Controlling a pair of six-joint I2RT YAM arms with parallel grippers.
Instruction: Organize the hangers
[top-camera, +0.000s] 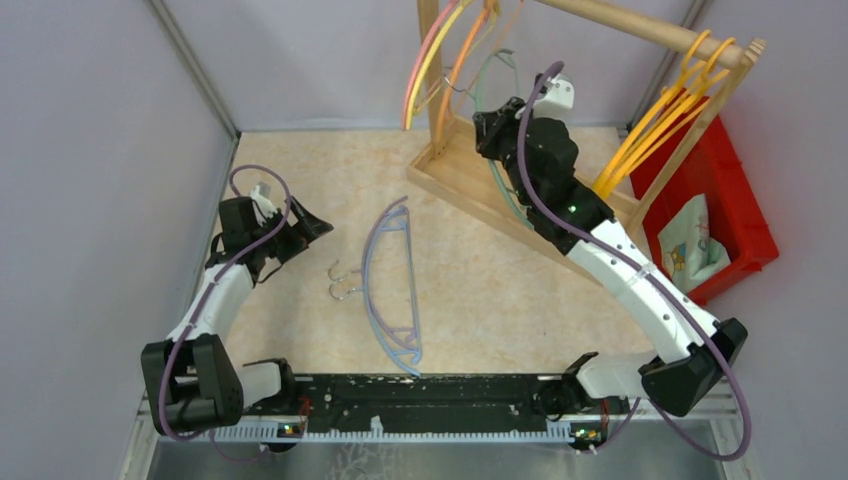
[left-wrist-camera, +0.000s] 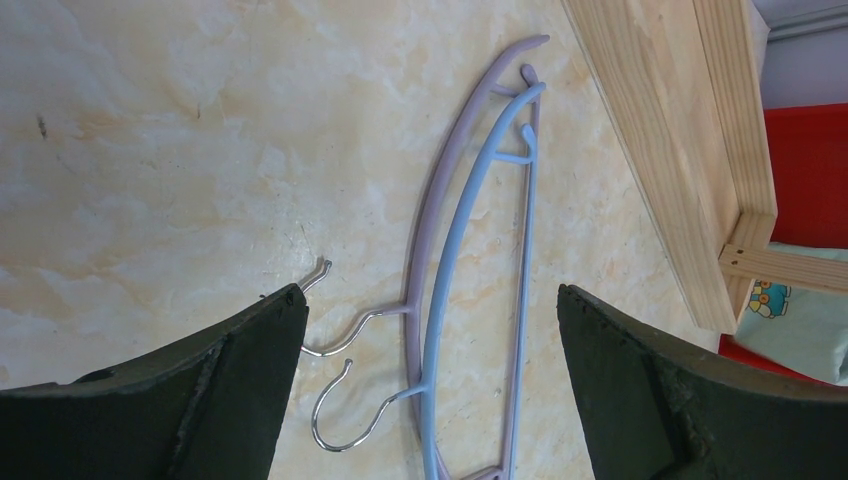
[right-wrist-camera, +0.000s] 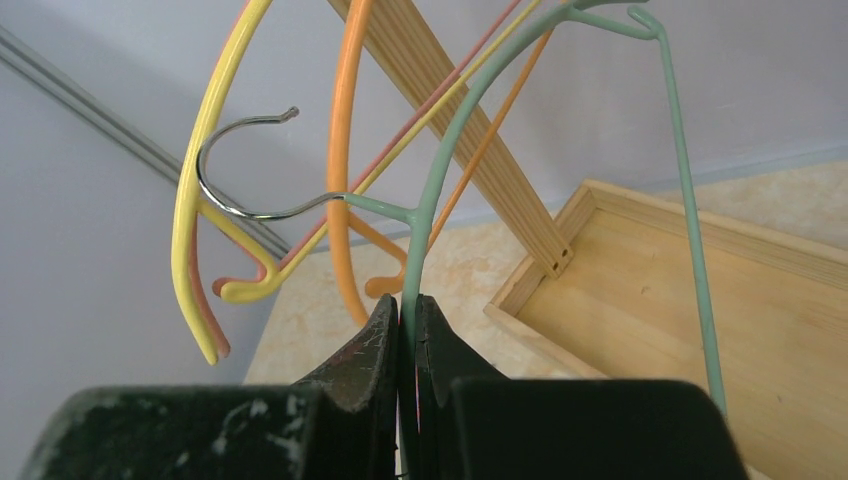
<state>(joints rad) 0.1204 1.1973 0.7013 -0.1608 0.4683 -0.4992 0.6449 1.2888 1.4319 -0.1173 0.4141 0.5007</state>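
The rod runs above the robot's right gripper, so the right gripper should next go up, bring the green hanger's hook over the rod beside the orange hanger and let it go.
A purple hanger (top-camera: 367, 255) and a blue hanger (left-wrist-camera: 447, 260) lie stacked on the table, hooks pointing left. My left gripper (top-camera: 305, 228) is open and empty above the table just left of their hooks; in the left wrist view (left-wrist-camera: 430, 292) both hangers show between its fingers, the purple hanger (left-wrist-camera: 420, 220) leftmost. My right gripper (top-camera: 490, 125) is shut on a green hanger (right-wrist-camera: 440, 170), held upright in the air by the rack's left post. Yellow, orange and pink hangers (top-camera: 435, 60) hang there. More yellow and orange hangers (top-camera: 660, 120) hang at the rod's right end.
The wooden rack (top-camera: 455, 175) stands at the back right, its rod (top-camera: 640, 25) running overhead. A red bin (top-camera: 735, 190) with a printed cloth (top-camera: 690, 240) sits right of it. Grey walls close in the left and back.
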